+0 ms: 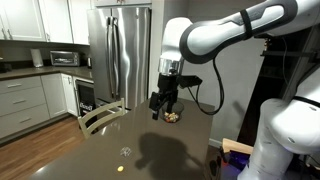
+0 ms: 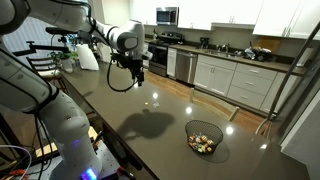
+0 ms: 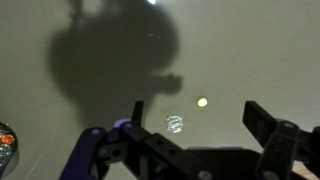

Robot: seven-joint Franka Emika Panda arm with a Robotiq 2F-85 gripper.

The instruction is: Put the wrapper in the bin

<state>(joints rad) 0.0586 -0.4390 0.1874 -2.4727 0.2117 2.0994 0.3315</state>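
Observation:
My gripper moves outward and far down next, lowering its open fingers around the crumpled wrapper (image 1: pixel 126 152) (image 3: pixel 174 124). That shiny scrap lies on the tabletop well below them.
The wrapper (image 3: pixel 175 124) is a tiny crumpled shiny scrap on the dark tabletop. In the wrist view it lies between my fingers, far below them. It also shows in an exterior view (image 1: pixel 125 152). My gripper (image 3: pixel 194 112) is open and empty, hanging well above the table in both exterior views (image 1: pixel 163 104) (image 2: pixel 137 72). The bin (image 2: pixel 205 138) is a small round dark see-through container with multicoloured bits inside, standing far from the gripper. It shows partly behind the gripper in an exterior view (image 1: pixel 172 117) and at the left edge of the wrist view (image 3: pixel 5 145).
A small yellow speck (image 3: pixel 203 102) lies close to the wrapper and shows in an exterior view (image 1: pixel 122 169). A chair back (image 1: pixel 100 118) stands at the table's edge. A fridge (image 1: pixel 120 55) and kitchen cabinets (image 2: pixel 225 75) are beyond the table.

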